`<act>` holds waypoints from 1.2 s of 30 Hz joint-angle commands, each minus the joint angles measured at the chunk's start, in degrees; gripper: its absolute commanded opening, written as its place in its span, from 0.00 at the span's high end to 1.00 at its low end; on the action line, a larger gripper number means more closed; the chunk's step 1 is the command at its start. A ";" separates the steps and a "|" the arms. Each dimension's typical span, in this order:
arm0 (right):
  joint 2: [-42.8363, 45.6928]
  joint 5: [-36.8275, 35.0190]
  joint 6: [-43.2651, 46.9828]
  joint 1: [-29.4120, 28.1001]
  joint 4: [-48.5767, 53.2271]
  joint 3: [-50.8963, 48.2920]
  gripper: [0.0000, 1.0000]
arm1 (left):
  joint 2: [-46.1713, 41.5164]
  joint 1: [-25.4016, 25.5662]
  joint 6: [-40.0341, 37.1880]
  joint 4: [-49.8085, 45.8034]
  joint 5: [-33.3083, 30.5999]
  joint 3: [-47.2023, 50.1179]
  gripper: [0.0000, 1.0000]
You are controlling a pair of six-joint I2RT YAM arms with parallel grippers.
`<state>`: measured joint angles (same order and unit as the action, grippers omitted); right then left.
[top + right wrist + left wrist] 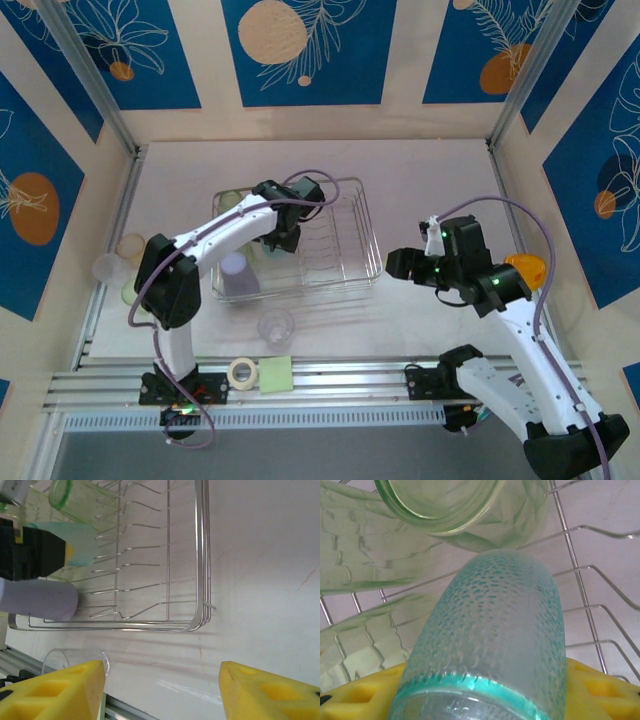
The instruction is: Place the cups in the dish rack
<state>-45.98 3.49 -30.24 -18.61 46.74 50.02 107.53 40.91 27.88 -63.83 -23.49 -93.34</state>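
My left gripper needs to come down onto the rack wires beside the light green cups and let go of the teal dimpled cup (490,645), because that spot is free of cups.
My left gripper (279,238) reaches down into the dish rack (366,232) and is shut on a teal dimpled cup (490,645), which sits between its yellow pads (355,690). Light green cups (445,505) lie in the rack just beyond it. A lavender cup (238,275) lies in the rack's near left corner. A clear cup (276,325) stands on the table in front of the rack. My right gripper (405,263) hovers open to the right of the rack, nothing between its yellow fingers (55,690).
Three more cups (130,246) cluster by the left wall. An orange dome piece (528,270) sits behind my right arm. A white tape roll (241,372) and a green pad (276,375) lie on the near rail.
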 commanded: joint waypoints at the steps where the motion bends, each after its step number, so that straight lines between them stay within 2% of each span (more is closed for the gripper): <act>1: -0.07 1.55 1.13 0.46 -1.39 -1.12 0.37 | 2.24 -0.98 -1.20 0.84 2.11 -2.55 0.86; 6: -0.67 1.62 1.50 0.77 -1.90 -1.83 0.37 | 4.77 -1.62 -2.19 -0.32 2.23 -4.41 0.86; 10: -0.74 1.74 0.89 0.86 -2.08 -2.19 0.37 | 5.39 -2.43 -2.59 0.01 2.68 -4.31 0.81; 12: -0.70 2.10 0.63 0.84 -2.09 -2.10 0.37 | 5.57 -2.90 -2.87 0.45 3.21 -4.13 0.70; 17: -1.48 4.35 1.34 0.78 -1.32 -1.02 0.37 | 5.82 -3.70 -3.18 0.64 3.24 -3.70 0.22; 20: -2.70 6.61 2.75 0.40 0.26 0.59 0.36 | 5.71 -3.65 -3.29 0.90 2.84 -3.60 0.07; 24: -3.76 5.30 3.44 -2.08 3.14 2.64 0.37 | 4.78 -3.64 -4.28 1.50 3.21 -4.16 0.00; 29: -3.44 3.32 1.26 -7.21 4.97 3.46 0.38 | 2.41 -3.67 -5.11 2.16 4.36 -6.08 0.00; 36: -5.96 -1.35 -6.54 -21.73 2.38 2.41 0.40 | -6.57 -2.79 -5.64 7.44 7.23 -1.23 0.00</act>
<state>-50.78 4.67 -32.56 -36.03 49.58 52.03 106.72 37.69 23.38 -58.54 -17.96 -96.16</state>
